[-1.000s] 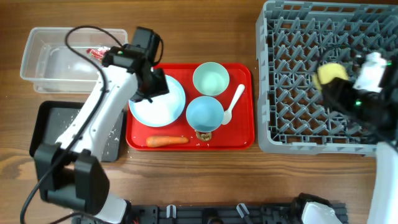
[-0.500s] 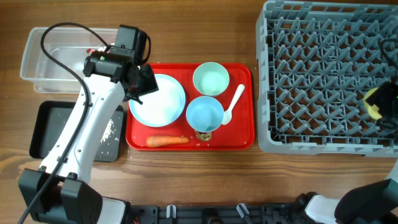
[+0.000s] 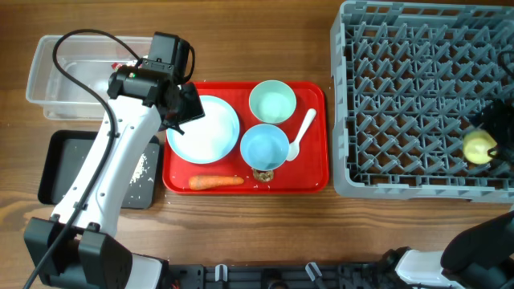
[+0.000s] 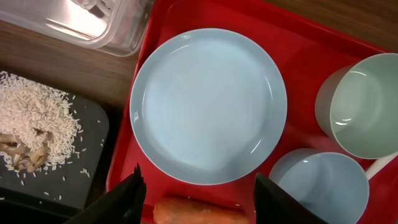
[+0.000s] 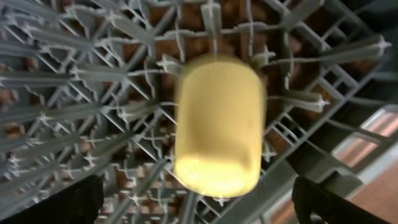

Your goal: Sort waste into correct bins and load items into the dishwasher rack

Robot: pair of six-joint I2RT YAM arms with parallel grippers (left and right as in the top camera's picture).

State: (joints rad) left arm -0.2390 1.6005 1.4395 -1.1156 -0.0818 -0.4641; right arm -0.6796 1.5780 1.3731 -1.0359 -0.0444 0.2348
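Observation:
My right gripper lifts from the rack [image 3: 418,96] next, since the cup lies released, then lowers to the pale green bowl's rack-side rim on the red tray.
The yellow-green cup [image 3: 479,148] lies on the pegs in the front right corner of the grey dishwasher rack [image 3: 418,96]. In the right wrist view the cup [image 5: 217,121] is blurred, and my right gripper [image 5: 199,208] is open just above it, with its fingers wide apart on either side. My left gripper [image 4: 202,202] is open and empty above the left edge of the light blue plate [image 4: 208,106]. The plate [image 3: 205,128], pale green bowl [image 3: 271,102], light blue bowl [image 3: 264,148], white spoon [image 3: 301,135] and carrot [image 3: 215,181] lie on the red tray [image 3: 315,178].
The clear tub [image 3: 68,76] stands at the back left, partly behind my left arm. The black tray [image 3: 60,160] in front of it holds rice and brown crumbs [image 4: 34,127]. Brown crumbs lie by the light blue bowl's front edge.
My right gripper carried the cup from the rack's middle to its front right corner and let it go. My left gripper moved slightly back from the plate, then held still.

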